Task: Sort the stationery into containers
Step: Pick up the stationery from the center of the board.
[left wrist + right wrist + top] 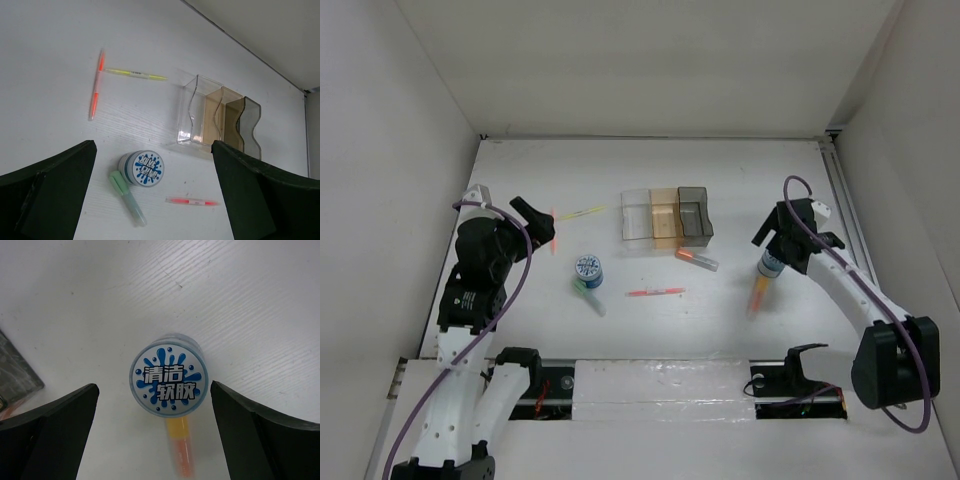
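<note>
The round blue-white jar [771, 264] [169, 376] sits centred between my open fingers but still below them. My right gripper moves down around the jar's sides next and closes.
Three joined bins stand mid-table: clear [636, 216], amber [664, 215], smoky grey [695, 212]. My left gripper [536, 222] is open and empty, above an orange pen [96, 84] and a yellow-green pen [136, 74]. In the left wrist view a blue-white jar [143, 168], a green marker [127, 197] and a red pen [192, 201] lie between the open fingers [50, 195]. My right gripper [775, 248] is open, hovering over the second jar [168, 381], which hides one end of an orange marker [181, 452]. The jar is centred between its jaws, untouched.
Another orange marker [697, 259] lies just in front of the grey bin. White walls enclose the table on the left, back and right. The grey bin's corner [17, 370] shows at the left of the right wrist view.
</note>
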Motion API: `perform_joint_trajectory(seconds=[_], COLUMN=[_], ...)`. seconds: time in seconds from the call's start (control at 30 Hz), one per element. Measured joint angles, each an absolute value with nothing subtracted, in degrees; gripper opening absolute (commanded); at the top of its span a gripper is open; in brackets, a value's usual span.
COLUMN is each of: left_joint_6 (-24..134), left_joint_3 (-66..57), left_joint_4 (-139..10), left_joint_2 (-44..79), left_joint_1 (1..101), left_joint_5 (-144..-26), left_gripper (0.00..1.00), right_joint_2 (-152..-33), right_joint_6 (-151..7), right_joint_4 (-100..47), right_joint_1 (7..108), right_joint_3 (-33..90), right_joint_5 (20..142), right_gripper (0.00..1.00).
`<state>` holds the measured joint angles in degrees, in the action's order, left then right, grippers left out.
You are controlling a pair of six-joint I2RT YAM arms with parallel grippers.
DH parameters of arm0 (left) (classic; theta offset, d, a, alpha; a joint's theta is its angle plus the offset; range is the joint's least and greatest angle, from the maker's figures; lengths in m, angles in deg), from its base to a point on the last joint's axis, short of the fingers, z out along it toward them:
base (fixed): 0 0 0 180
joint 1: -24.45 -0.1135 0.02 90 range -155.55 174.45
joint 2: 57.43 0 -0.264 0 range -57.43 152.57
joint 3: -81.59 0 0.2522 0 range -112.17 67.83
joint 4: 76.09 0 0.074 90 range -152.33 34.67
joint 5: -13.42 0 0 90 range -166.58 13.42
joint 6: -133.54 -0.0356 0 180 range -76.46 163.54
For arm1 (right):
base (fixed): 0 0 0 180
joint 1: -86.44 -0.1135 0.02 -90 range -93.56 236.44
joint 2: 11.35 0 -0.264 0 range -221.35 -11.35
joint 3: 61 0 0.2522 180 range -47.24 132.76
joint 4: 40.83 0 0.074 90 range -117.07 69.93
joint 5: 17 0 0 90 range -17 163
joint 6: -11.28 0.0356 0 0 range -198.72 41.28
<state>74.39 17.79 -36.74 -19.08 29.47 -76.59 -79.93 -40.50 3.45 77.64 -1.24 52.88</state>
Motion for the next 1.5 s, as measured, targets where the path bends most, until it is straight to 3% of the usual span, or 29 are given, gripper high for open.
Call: perform_joint_trajectory(seconds=[0.33,0.73,0.87,0.97,1.07,1.17,1.5], left_joint_6=[74.39,74.37,74.37,74.37,74.37,74.37,74.37], left_joint_3=[17.79,17.79,17.79,17.79,17.79,17.79,17.79], left_joint_4=[-36.83,-36.83,-36.83,-36.83,-36.83,-36.81,-36.81], left_joint_2=[-19.74,-19.74,-19.74,-19.74,-19.74,-19.74,-19.74], left_joint_1=[29.47,29.47,29.47,29.47,29.47,29.47,29.47], left_joint_5=[-76.61,-77.22,-77.24,-77.24,-77.24,-77.24,-77.24], left_gripper=[1.00,1.00,1.00,1.00,1.00,1.00,1.00], right_joint_2=[-85.22,-86.01,-86.03,-86.03,-86.05,-86.05,-84.08], right_joint_6=[-40.98,-40.92,-40.87,-40.81,-41.02,-41.51,-42.07], right_joint_4=[0.80,0.30,0.00,-0.29,-0.51,-0.55,2.51], right_joint_1=[77.84,78.84,79.06,79.32,79.34,79.34,78.53], right_joint_3=[-2.31,-4.65,-4.65,-4.67,-4.67,-4.67,0.20], right_joint_5=[53.14,52.05,51.96,51.85,51.85,51.98,51.92], right_gripper=[0.96,0.83,0.71,0.55,0.31,0.01,0.00])
